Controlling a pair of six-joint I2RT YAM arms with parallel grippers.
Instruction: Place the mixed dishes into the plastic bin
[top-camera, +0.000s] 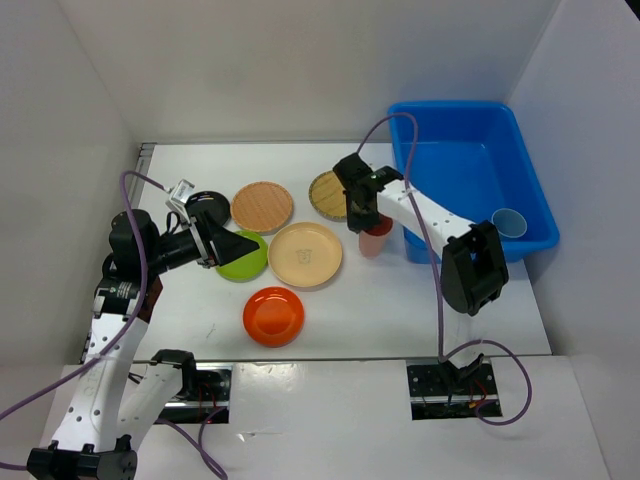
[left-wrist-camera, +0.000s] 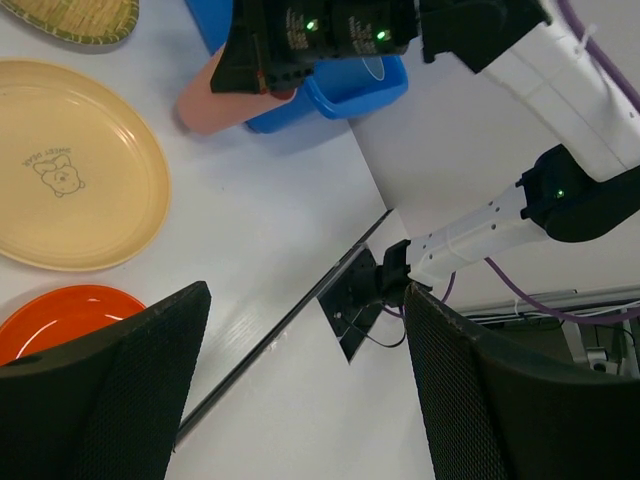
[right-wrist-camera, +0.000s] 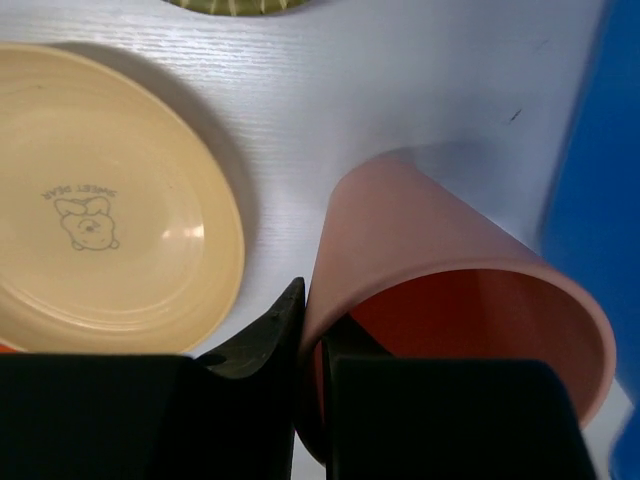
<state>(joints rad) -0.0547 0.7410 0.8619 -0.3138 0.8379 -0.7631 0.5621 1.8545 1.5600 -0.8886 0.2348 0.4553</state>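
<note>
I will next lift my right gripper over that side of the plastic bin, then lower the pink cup beside the blue cup.
My right gripper (top-camera: 367, 226) (right-wrist-camera: 312, 302) is shut on the rim of the pink cup (top-camera: 377, 241) (right-wrist-camera: 440, 235), one finger inside and one outside, just left of the blue plastic bin (top-camera: 452, 106). The bin wall also shows in the right wrist view (right-wrist-camera: 603, 140). A blue cup (top-camera: 509, 222) sits inside the bin. My left gripper (top-camera: 236, 246) (left-wrist-camera: 305, 292) is open and empty over the lime green plate (top-camera: 247, 265). The cream plate (top-camera: 305, 254) (left-wrist-camera: 70, 170), orange plate (top-camera: 273, 315) (left-wrist-camera: 55, 318), light wood plate (top-camera: 262, 206), woven bamboo plate (top-camera: 326, 195) and black plate (top-camera: 209, 206) lie on the table.
White walls close in the table on the left, back and right. The right arm's elbow (top-camera: 474, 268) stands in front of the bin. The table's near edge runs just below the orange plate.
</note>
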